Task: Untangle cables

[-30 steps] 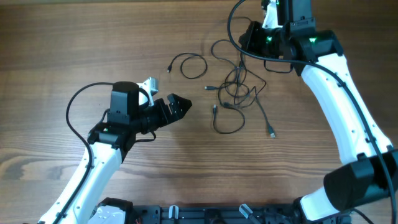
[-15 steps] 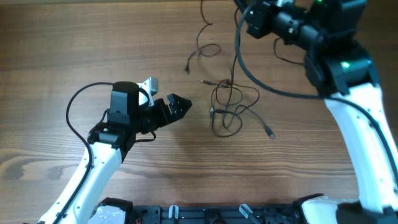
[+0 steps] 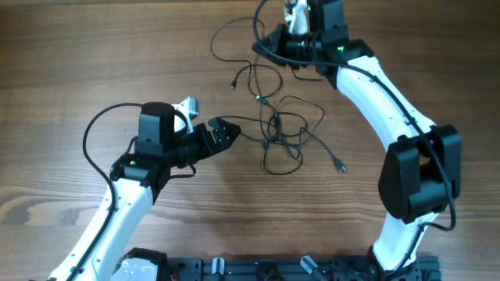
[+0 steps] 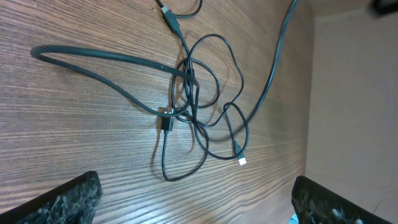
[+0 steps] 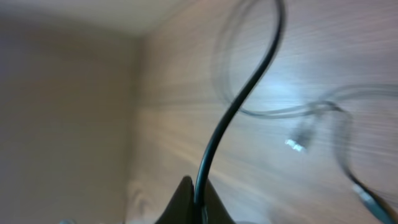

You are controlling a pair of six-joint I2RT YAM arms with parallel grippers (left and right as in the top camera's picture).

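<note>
The robot will lift its right gripper, move it to the right in the overhead view, then lower it and release the cable, because bare tabletop lies that way.
The cables point(image 3: 280, 131) are thin black wires in a loose tangle at mid-table. Loops spread up toward my right gripper, and a silver-tipped plug point(image 3: 341, 167) trails off at the lower right. My right gripper point(image 3: 272, 45) is at the far middle of the table. In the right wrist view it point(image 5: 196, 202) is shut on one black cable strand point(image 5: 249, 87), which rises from the fingertips; that view is blurred. My left gripper point(image 3: 228, 133) is open and empty just left of the tangle. In the left wrist view point(image 4: 196, 205) the knot point(image 4: 184, 102) and the silver plug point(image 4: 241, 160) lie ahead of the fingers.
The wooden table point(image 3: 94, 62) runs to all edges of the overhead view. Thicker black arm cables loop beside my left arm point(image 3: 94, 129) and my right arm point(image 3: 259, 23). A pale wall point(image 4: 354, 93) borders the table in the left wrist view.
My right gripper swung from the upper right to the far middle, still holding its cable. The tangle was dragged left and its loops spread out. My left arm has not moved.
</note>
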